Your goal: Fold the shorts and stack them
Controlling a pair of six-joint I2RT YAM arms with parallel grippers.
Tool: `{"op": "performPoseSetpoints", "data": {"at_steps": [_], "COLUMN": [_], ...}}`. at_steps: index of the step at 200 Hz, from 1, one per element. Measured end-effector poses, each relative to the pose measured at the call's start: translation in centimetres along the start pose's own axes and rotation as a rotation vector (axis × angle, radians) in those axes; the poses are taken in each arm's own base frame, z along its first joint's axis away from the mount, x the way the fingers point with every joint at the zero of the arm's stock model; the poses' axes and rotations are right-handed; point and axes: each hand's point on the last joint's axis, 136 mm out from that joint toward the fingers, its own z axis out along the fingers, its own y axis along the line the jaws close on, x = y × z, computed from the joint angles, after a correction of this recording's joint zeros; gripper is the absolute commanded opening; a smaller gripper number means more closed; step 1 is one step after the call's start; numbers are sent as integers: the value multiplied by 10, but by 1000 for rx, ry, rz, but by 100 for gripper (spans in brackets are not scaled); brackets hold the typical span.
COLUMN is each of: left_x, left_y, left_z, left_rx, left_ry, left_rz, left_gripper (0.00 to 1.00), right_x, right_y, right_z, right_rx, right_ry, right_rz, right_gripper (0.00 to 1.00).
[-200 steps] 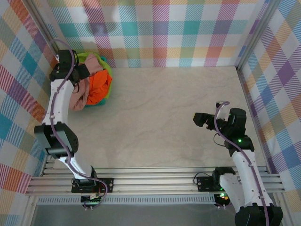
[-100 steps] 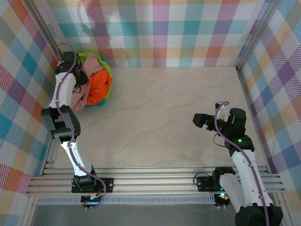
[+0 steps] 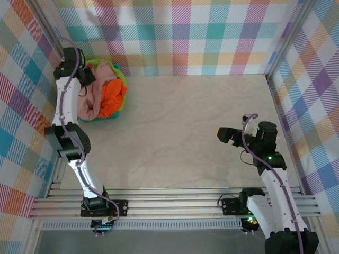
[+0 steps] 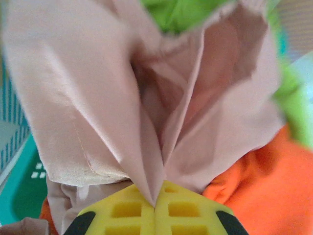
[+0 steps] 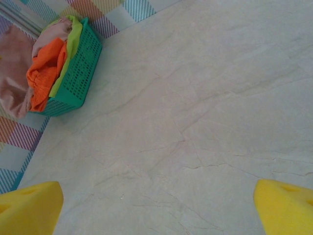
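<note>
The part of the tabletop beside my right gripper is clear, so my left gripper will next rise from the basket (image 3: 107, 117), swing over that bare part and let go of the pink shorts' fold there.
Three shorts lie heaped in the teal basket (image 3: 107, 117) at the back left corner. The dusty pink shorts (image 3: 91, 100) hang over the basket's left side, the bright orange shorts (image 3: 112, 95) are in the middle, and the lime green shorts (image 3: 115, 70) sit behind. My left gripper (image 3: 86, 75) is over the pile. In the left wrist view the left gripper (image 4: 155, 208) is shut on a pinched fold of the pink shorts (image 4: 98, 98), with orange shorts (image 4: 266, 181) to its right and green shorts (image 4: 181, 12) beyond. My right gripper (image 3: 223, 134) hovers open above bare table.
Plaid walls close in the table (image 3: 190, 127) at the back and on both sides. The basket (image 5: 80, 68) stands tight in the corner by a metal post. The right gripper (image 5: 156, 210) has marbled tabletop (image 5: 195, 122) under it.
The left gripper has gone from open to shut on the pink shorts and moved back toward the corner, drawing the pink cloth up. The right arm has not moved.
</note>
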Motion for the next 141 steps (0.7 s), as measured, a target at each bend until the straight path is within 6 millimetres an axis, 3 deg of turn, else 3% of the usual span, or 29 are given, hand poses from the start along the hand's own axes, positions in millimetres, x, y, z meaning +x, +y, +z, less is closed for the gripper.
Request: {"op": "performPoseSetpoints", "data": {"at_steps": [21,35,51,75,89,104,114,141], "left_x": [-44,-73,-95,-115,-121,-120,-116,-97], "left_y": [-15,-26,-36,-58,-78,-113,-149,-223], "left_z": [-63,-117,-169,-226,-246,-265,-281,-309], "left_rx": [103,201,311,488,585,706,816,1027], "left_ry": [-150,-274,-381,-487,-512,-510,-500,-459], "left_rz": [-69,-123,-177,-242,-258,-248,-227,-181], "left_gripper": [0,0,0,0,0,0,0,0], "right_x": [-1,-3,-3,-5,-6,-8,-10,-18], "right_y": [1,2,2,2,2,2,3,5], "right_z": [0,1,2,3,4,4,4,1], "right_rx": [-6,-12,-16,-19,-20,-22,-21,-16], "right_ry": [-4,-6,-6,-9,-13,-18,-24,-46], "right_rz": [5,9,19,27,35,39,41,38], "right_gripper": [100,99,100,99,99,100,99,100]}}
